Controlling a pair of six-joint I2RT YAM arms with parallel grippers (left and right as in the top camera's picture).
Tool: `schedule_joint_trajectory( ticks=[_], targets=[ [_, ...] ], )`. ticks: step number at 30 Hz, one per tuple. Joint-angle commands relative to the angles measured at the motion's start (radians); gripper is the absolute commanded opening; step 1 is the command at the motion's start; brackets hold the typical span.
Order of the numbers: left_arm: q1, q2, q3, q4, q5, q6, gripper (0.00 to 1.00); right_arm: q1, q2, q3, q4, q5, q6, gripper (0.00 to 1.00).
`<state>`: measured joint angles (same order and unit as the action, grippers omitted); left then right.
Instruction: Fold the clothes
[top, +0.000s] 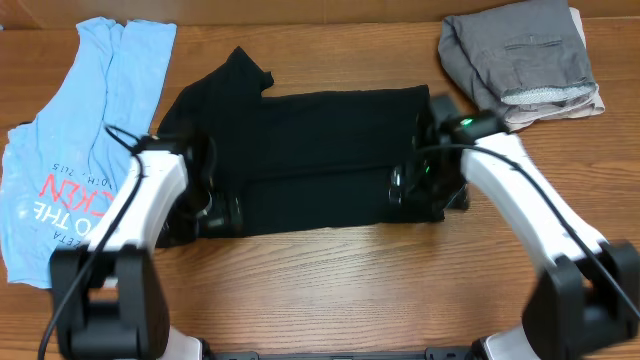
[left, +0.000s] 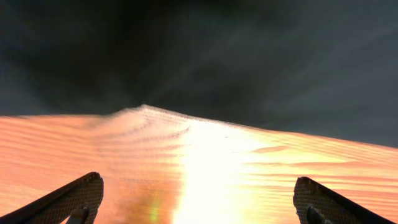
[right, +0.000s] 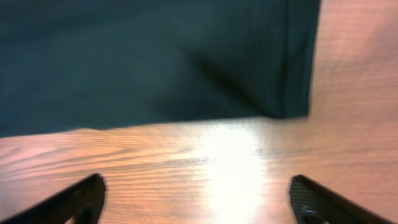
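Observation:
My left gripper swings outward over the black shirt and comes down onto the sleeve's tip (top: 248, 64) next, since the sleeve sticks out past the shirt's far edge.
The black T-shirt (top: 320, 150) lies partly folded across the table's middle, one sleeve sticking out at its top left. My left gripper (top: 215, 212) is open and empty at the shirt's lower left corner; its wrist view shows the shirt's edge (left: 249, 56) above bare wood between the open fingers (left: 199, 199). My right gripper (top: 415, 185) is open and empty at the shirt's right edge; its wrist view shows the shirt's corner (right: 155, 56) just beyond the open fingers (right: 198, 199). The light blue shirt with red-and-white lettering (top: 75, 140) lies at the far left.
A folded grey garment (top: 525, 55) sits at the back right corner. The wooden table (top: 350, 290) shows bare in front of the black shirt, between the two arm bases.

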<state>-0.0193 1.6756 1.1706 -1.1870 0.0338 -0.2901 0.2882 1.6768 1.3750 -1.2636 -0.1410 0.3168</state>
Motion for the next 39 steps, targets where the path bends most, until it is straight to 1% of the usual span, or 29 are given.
schedule_joint_trajectory(
  ticks=[1,3,5,9,10,12,16,17,18,21,22,25,28,32,38,39],
  targets=[
    [-0.002,-0.145,0.143,0.000,-0.008,-0.021,1.00,-0.002,-0.058,0.161,-0.004,0.060,-0.064,1.00],
    [-0.002,-0.186,0.192,0.045,-0.008,-0.020,1.00,-0.002,-0.058,0.191,0.045,0.100,-0.063,1.00],
    [-0.002,-0.209,0.234,0.130,-0.006,-0.001,1.00,-0.004,-0.056,0.198,0.132,0.124,-0.064,1.00],
    [-0.002,-0.174,0.309,0.289,0.011,0.089,1.00,-0.021,-0.023,0.198,0.276,0.121,-0.111,1.00],
    [0.000,-0.129,0.343,0.342,0.011,0.116,1.00,-0.029,-0.001,0.198,0.317,0.120,-0.132,1.00],
    [0.000,-0.047,0.399,0.399,0.011,0.159,1.00,-0.039,0.026,0.198,0.349,0.120,-0.148,1.00],
    [0.005,0.186,0.577,0.462,0.008,0.201,1.00,-0.051,0.078,0.198,0.370,0.117,-0.154,1.00],
    [0.007,0.239,0.622,0.468,0.007,0.202,1.00,-0.051,0.087,0.198,0.369,0.117,-0.154,1.00],
    [0.014,0.378,0.744,0.476,0.008,0.209,1.00,-0.051,0.100,0.197,0.361,0.117,-0.153,1.00],
    [0.021,0.575,0.922,0.474,0.012,0.220,1.00,-0.051,0.106,0.197,0.345,0.118,-0.153,1.00],
    [0.022,0.684,1.024,0.472,0.012,0.235,1.00,-0.051,0.106,0.197,0.334,0.118,-0.153,1.00],
    [0.021,0.822,1.147,0.476,0.014,0.245,1.00,-0.052,0.106,0.197,0.316,0.123,-0.153,1.00],
    [0.021,0.916,1.206,0.504,0.023,0.263,1.00,-0.052,0.106,0.197,0.307,0.126,-0.153,1.00],
    [0.018,0.986,1.210,0.574,0.042,0.280,1.00,-0.052,0.106,0.197,0.311,0.127,-0.141,1.00],
    [0.014,1.019,1.210,0.636,0.047,0.284,1.00,-0.052,0.106,0.197,0.320,0.133,-0.134,1.00],
    [0.012,1.024,1.208,0.645,0.051,0.284,0.99,-0.052,0.106,0.197,0.320,0.133,-0.134,1.00]
  ],
)
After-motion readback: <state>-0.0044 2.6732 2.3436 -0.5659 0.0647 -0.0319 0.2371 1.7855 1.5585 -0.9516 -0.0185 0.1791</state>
